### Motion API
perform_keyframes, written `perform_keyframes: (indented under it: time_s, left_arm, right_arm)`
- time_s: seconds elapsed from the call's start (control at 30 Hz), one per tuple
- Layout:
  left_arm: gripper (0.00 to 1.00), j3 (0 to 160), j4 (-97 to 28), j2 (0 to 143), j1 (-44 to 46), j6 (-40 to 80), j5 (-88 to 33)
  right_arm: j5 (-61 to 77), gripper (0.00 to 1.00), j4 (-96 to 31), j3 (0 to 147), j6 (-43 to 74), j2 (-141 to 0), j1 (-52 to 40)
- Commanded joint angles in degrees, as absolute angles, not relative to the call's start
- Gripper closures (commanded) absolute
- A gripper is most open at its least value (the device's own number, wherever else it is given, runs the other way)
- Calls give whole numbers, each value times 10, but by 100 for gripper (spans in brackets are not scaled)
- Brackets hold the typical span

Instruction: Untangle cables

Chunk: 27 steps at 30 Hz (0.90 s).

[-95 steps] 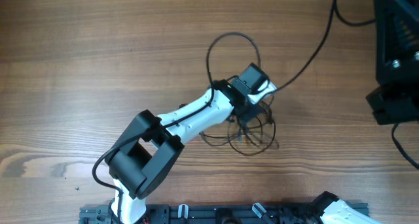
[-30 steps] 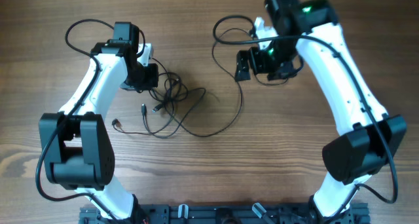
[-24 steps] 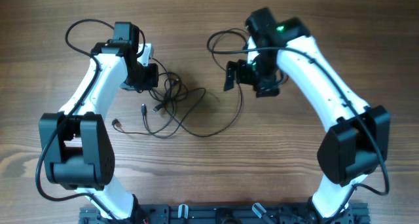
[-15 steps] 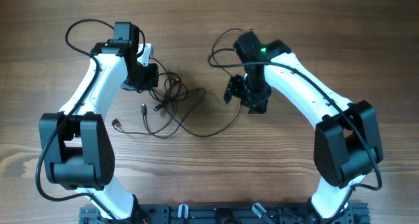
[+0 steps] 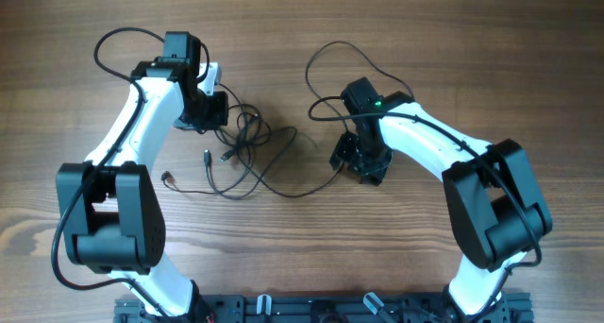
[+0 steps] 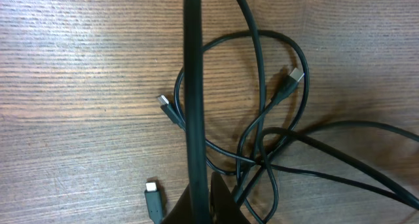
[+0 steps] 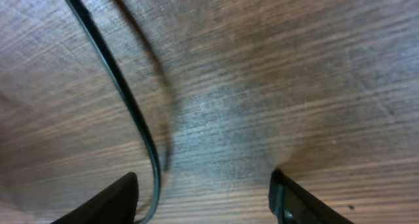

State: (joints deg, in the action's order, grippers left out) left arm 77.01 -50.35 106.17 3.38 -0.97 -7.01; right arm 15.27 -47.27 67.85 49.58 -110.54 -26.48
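Observation:
To the right of my left gripper in the overhead view lie the tangle's crossed loops, so I need to swing it over them and release the thick black cable.
The cables (image 5: 247, 144) lie as a loose black tangle left of the table's middle, with one long strand (image 5: 316, 186) curving right toward my right gripper. My left gripper (image 5: 215, 110) sits at the tangle's upper left. In the left wrist view it (image 6: 200, 207) is shut on a cable (image 6: 192, 86) that runs straight up from the jaws. Small plugs (image 6: 296, 75) lie around the loops. My right gripper (image 5: 357, 161) is low over the strand's right end. In the right wrist view it (image 7: 206, 198) stands open, the thin strand (image 7: 134, 112) passing just inside its left finger (image 7: 111, 201).
Thicker black arm cables loop over the table behind each wrist, at the left (image 5: 113, 44) and the right (image 5: 330, 59). Loose plug ends (image 5: 166, 178) lie at the tangle's lower left. The arms' base rail (image 5: 311, 309) runs along the front edge.
My right arm has swung from the back right down and leftward to the strand's right end, and its jaws have widened. The left arm and the tangle have moved leftward.

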Motion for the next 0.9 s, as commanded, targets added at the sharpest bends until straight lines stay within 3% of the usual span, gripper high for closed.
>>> perform_keyframes:
  time_s: [0.0,0.4,0.47,0.5,0.53,0.7,0.87]
  left_arm:
    - [96,777,-499,1050,36,-12,-79]
    - [96,777,-498,1050,36,-12,-86]
    - [96,777,-498,1050,37,-12,-86]
    - [96,777,-498,1050,36,-12,-86]
    - [96,777,-498,1050,37,-12,-86]
    - [96,777,-500,1050,37,-12,-86]
    - [96,777,-499,1050,37,-12,-86]
  right_arm:
    - [180,39,-429,661,454,-1112,-268]
    - [134,64,-350,660,467,-1112,-310]
    - [126,73,-339,660,467,-1112,-321]
    - [119,81,-336,660,467,-1112,-323]
    - [108,95,-333,660,466,-1112,-324]
    - [90,96,-347,672,404,-1108,-306]
    - [17,96,-486,761,293,-1054,-274]
